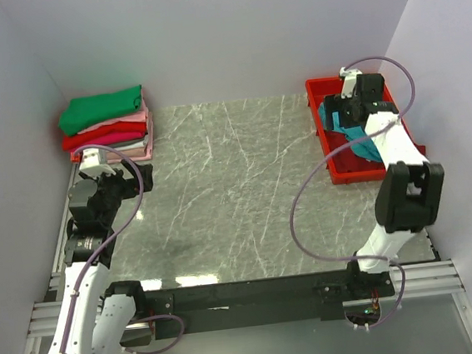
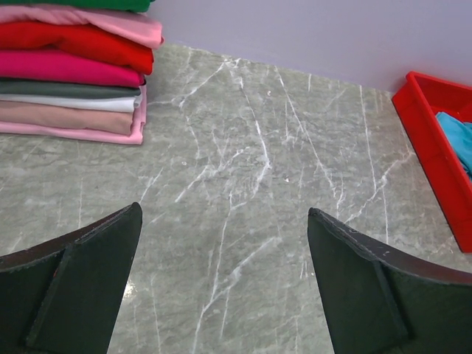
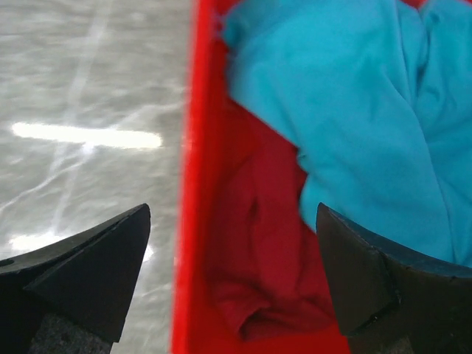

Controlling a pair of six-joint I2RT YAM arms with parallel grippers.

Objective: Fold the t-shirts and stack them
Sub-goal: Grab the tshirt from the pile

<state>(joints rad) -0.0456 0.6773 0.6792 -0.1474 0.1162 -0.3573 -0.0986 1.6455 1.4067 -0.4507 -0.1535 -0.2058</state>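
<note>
My right gripper shifts clear of the wall and moves down next, since the teal-blue edge by the maroon t-shirt (image 1: 348,132) (image 3: 310,198) is below it, to the right in its wrist view.
A stack of folded t-shirts (image 1: 108,129) lies at the table's back left, with a green one (image 1: 100,109) on top; the left wrist view shows its red, pink and grey layers (image 2: 74,70). My left gripper (image 1: 136,180) hovers open just in front of the stack, and only bare table shows between its fingers (image 2: 225,210). A crumpled teal-blue t-shirt (image 3: 354,110) and a dark maroon one (image 3: 269,243) lie in the red tray (image 1: 357,175). My right gripper (image 3: 230,210) hangs open above the tray's left wall (image 3: 193,184), with one finger outside the wall and one over the shirts.
The grey marbled tabletop (image 1: 237,185) spans the space between the stack and the tray. White walls close in the back and both sides. An aluminium frame (image 1: 248,297) with the arm bases runs along the near edge. Purple cables (image 1: 305,195) loop from each arm.
</note>
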